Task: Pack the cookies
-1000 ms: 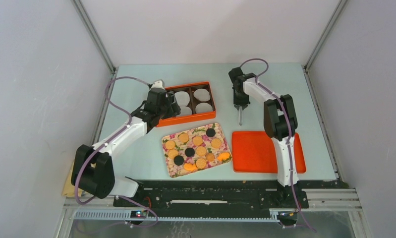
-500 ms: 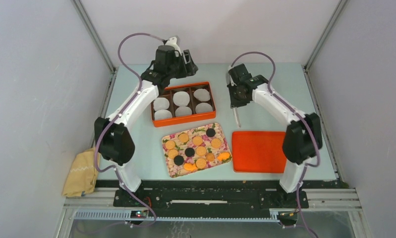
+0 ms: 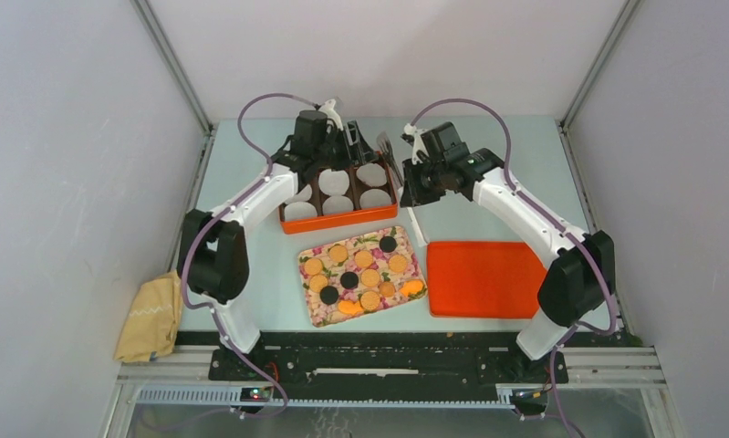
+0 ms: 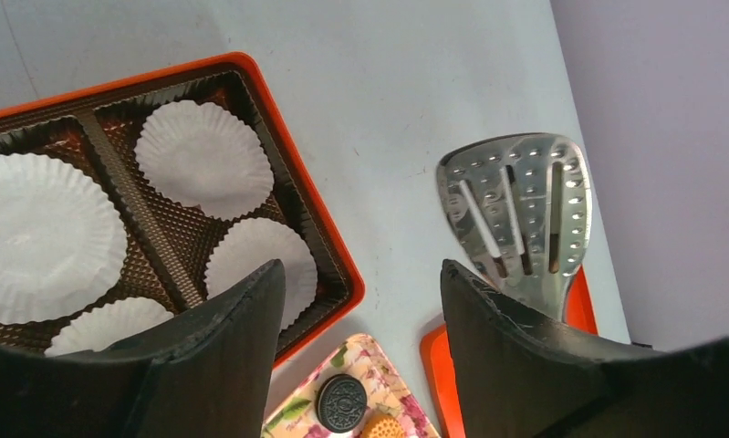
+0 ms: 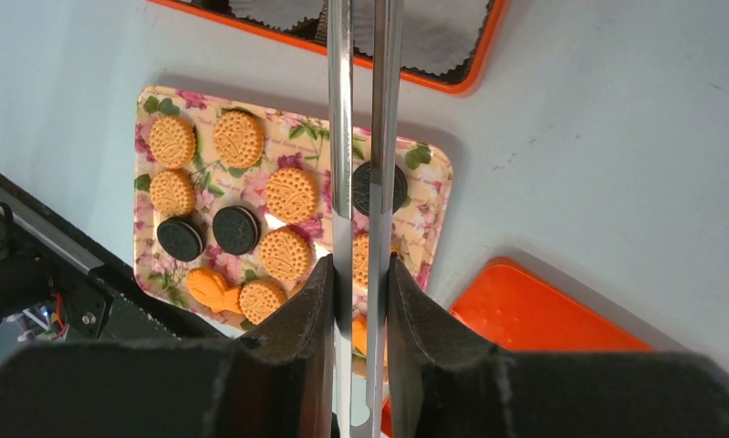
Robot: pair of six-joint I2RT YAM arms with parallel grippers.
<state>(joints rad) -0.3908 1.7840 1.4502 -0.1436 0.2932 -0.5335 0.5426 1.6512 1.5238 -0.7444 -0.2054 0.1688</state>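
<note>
My right gripper next lowers the serving tool (image 3: 417, 228) onto the bare tabletop between the orange box and lid to release it, since that patch lies clear.
Several cookies (image 3: 360, 271), mostly golden-orange and a few dark, lie on a floral tray (image 3: 312, 316) at the table's middle front. My right gripper (image 3: 413, 182) hovers behind the tray, shut on a metal slotted serving tool (image 3: 417, 228). In the right wrist view the tool's two metal bars (image 5: 340, 137) run between the fingers of the right gripper (image 5: 359, 265), above the cookies (image 5: 292, 193). My left gripper (image 3: 356, 146) hangs open and empty over the orange box's back right corner. From the left wrist, the left gripper (image 4: 360, 274) frames one dark cookie, with the tool's blade (image 4: 515, 210) beyond the right finger.
The orange box (image 3: 342, 221) behind the tray holds several white paper liners (image 4: 205, 155) in brown compartments. An orange lid (image 3: 484, 278) lies flat to the tray's right. A yellow cloth (image 3: 151, 315) sits at the table's front left edge.
The left arm swung from the box's left side up to the back, then down over the box's back right. The right arm carried the tool leftward, close to the box.
</note>
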